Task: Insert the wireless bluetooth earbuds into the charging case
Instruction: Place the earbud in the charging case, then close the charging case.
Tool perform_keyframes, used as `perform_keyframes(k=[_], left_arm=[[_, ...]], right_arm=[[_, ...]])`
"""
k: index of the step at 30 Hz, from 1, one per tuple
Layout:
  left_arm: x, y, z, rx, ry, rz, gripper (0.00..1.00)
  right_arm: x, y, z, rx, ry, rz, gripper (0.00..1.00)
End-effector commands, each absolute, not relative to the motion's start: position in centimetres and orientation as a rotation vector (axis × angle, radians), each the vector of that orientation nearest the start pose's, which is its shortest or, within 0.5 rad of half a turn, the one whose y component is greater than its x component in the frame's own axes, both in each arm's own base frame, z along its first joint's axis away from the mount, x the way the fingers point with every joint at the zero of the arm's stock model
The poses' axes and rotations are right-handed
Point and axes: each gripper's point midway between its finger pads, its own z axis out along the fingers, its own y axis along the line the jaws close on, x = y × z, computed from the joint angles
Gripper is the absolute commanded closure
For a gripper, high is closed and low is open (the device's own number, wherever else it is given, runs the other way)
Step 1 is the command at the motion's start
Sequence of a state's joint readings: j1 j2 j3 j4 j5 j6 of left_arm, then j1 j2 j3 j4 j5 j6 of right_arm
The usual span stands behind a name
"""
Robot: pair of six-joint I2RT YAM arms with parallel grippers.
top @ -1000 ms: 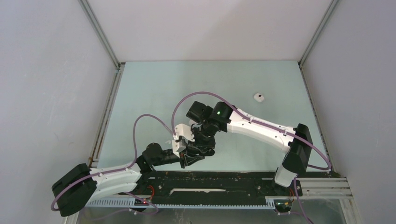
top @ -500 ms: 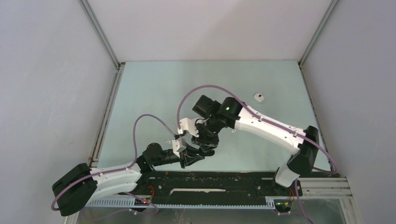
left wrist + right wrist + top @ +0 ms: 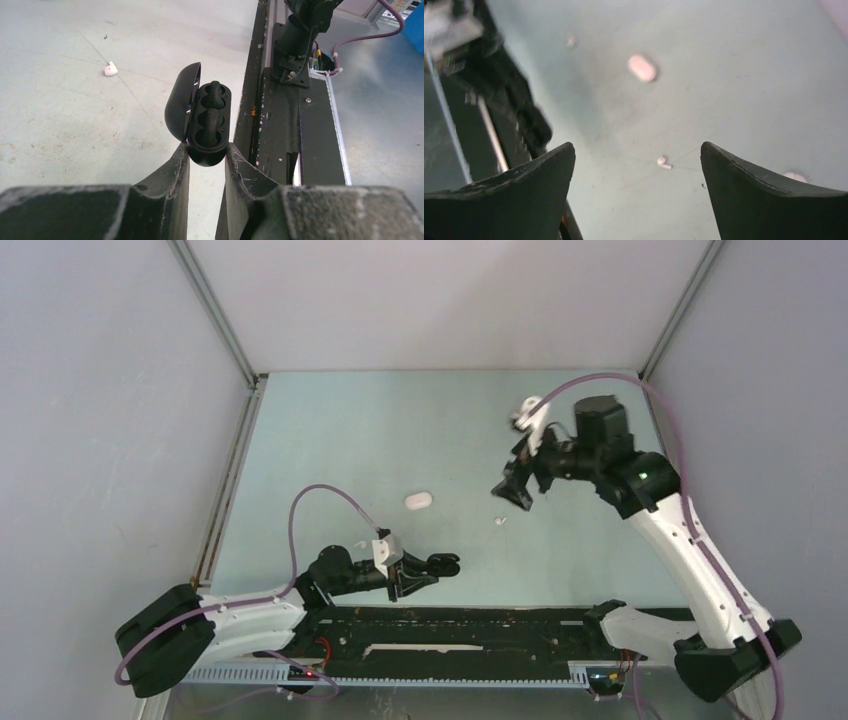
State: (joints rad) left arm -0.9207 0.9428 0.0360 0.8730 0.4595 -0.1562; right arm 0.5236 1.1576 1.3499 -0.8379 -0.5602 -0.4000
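Both wells hold earbuds, so my left gripper next needs to carry the black case outward, lower it onto the bare tabletop beside the white case and release it.
My left gripper point(image 3: 432, 568) point(image 3: 206, 150) is shut on the near end of a black charging case point(image 3: 209, 122) point(image 3: 447, 562), held low by the table's front edge. Its lid point(image 3: 181, 102) stands open to the left, and a black earbud point(image 3: 214, 90) sits in the far well. A white earbud point(image 3: 502, 521) point(image 3: 110, 68) point(image 3: 664, 162) lies on the table to the right of the case. My right gripper point(image 3: 514, 490) point(image 3: 636, 145) hangs open and empty above the table, up and right of that earbud.
A white pill-shaped case point(image 3: 418, 500) point(image 3: 642, 67) lies shut near the table's middle. Another small white piece point(image 3: 795, 176) shows beside my right fingertip. The black base rail point(image 3: 470, 625) runs along the front edge. Grey walls enclose the table.
My right gripper has let go at the black case, opened wide and swung up and away to the right. The white case and earbud are now uncovered. My left gripper has not moved.
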Motion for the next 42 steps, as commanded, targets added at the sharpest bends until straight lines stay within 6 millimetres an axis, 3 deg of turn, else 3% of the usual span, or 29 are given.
perform_keyframes(k=[1,3,5,6,14,20,24,28,33,37,42], left_arm=[[11.2,-29.0,13.9,0.993,1.372,-1.193,1.0],[11.4,-29.1,13.6,0.986,1.393,-1.191,1.0],[11.6,-29.2,13.5,0.974,1.405,-1.187,1.0],[11.7,-29.2,13.5,0.967,1.411,-1.182,1.0],[11.7,-29.9,12.9,0.985,1.454,-1.213,1.0],[11.1,-30.7,12.7,1.014,1.475,-1.282,1.0],[11.4,-30.6,12.7,0.997,1.489,-1.286,1.0],[12.3,-30.3,12.7,0.932,1.532,-1.285,1.0],[14.7,-29.7,12.0,0.779,1.661,-1.28,1.0],[15.7,-29.7,11.2,0.733,1.744,-1.293,1.0],[15.7,-29.8,10.9,0.74,1.758,-1.3,1.0]], right_arm=[[27.4,22.0,27.8,-0.93,1.84,0.955,0.0],[26.2,22.8,23.8,-0.988,1.922,1.245,0.0],[24.1,23.4,22.8,-1.04,1.875,1.526,0.0],[23.4,23.6,22.6,-1.082,1.828,1.574,0.0],[19.3,26.4,17.0,-1.459,1.809,1.365,0.0],[18.4,28.2,13.9,-1.56,1.89,1.316,0.09],[16.7,28.5,13.3,-1.654,1.885,1.401,0.21],[15.1,28.7,12.7,-1.766,1.864,1.387,0.21],[13.5,28.7,12.8,-1.92,1.815,1.237,0.2],[15.4,27.2,15.4,-1.866,1.783,1.021,0.18],[26.8,21.6,18.4,-1.204,1.93,0.732,0.09]])
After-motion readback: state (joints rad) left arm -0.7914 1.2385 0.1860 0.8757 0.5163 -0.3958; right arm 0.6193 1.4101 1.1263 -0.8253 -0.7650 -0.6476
